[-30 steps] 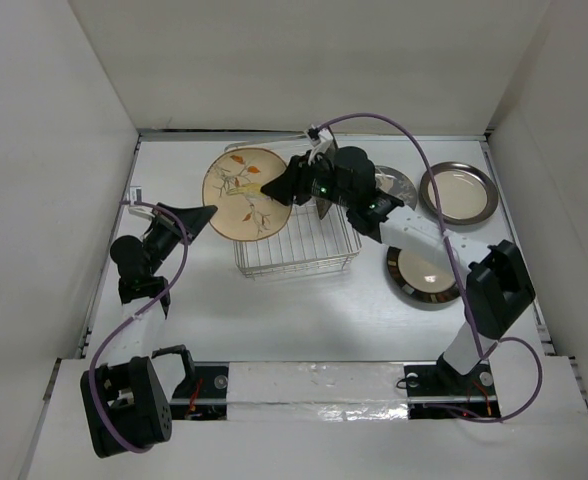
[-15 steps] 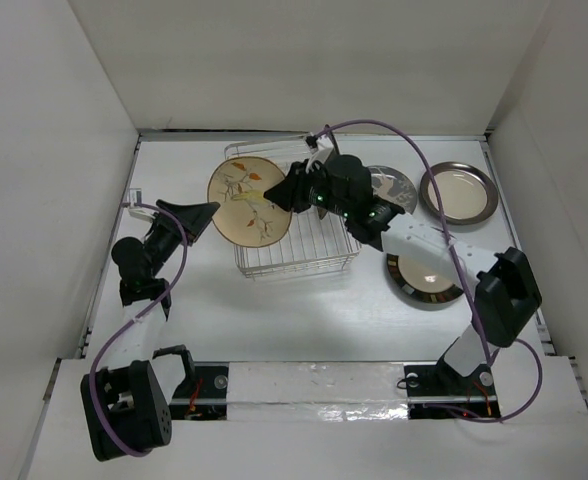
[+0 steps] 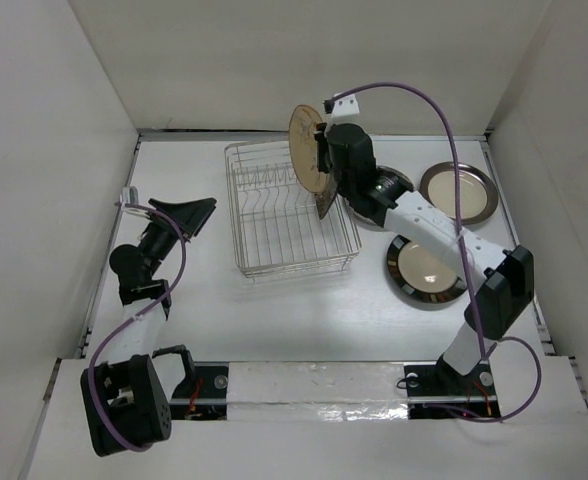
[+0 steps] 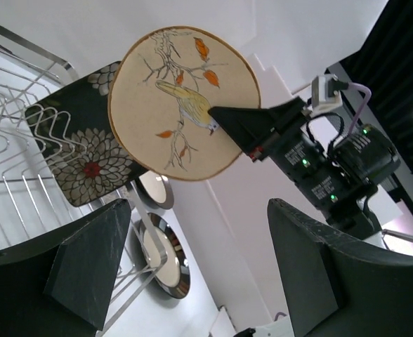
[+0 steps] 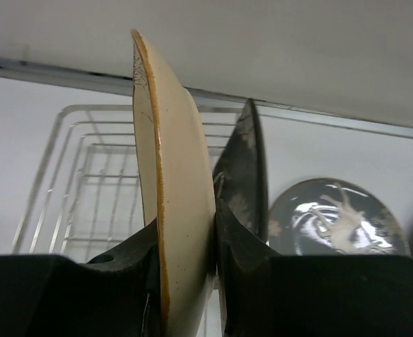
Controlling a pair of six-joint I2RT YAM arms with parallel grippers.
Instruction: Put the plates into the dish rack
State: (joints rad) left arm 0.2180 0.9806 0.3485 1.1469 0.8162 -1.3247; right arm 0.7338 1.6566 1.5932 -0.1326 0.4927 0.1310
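The tan plate in my right gripper needs to go down next, straight into the rack on the empty wires (image 3: 305,205) (image 5: 211,146) beside the dark floral plate.
My right gripper (image 3: 321,172) is shut on the rim of the tan plate (image 3: 304,145), holding it upright on edge above the back right of the dish rack (image 3: 274,228). From the right wrist the tan plate (image 5: 175,203) sits edge-on between the fingers (image 5: 126,270). The dark floral plate (image 3: 325,205) stands in the rack's right side, just beside it. The grey branch plate (image 3: 396,186), grey-rimmed cream plate (image 3: 459,192) and black-rimmed cream plate (image 3: 424,272) lie flat to the right. My left gripper (image 3: 189,212) is open and empty, left of the rack.
White walls close in the table on the left, back and right. The right arm reaches over the grey branch plate and hides part of it. A purple cable loops over the right arm. In the left wrist view, rack wires (image 4: 17,140) fill the left side.
The right gripper has swung the tan plate from tilted over the rack's left side to upright at its back right. The left gripper has opened and stands apart from the plate.
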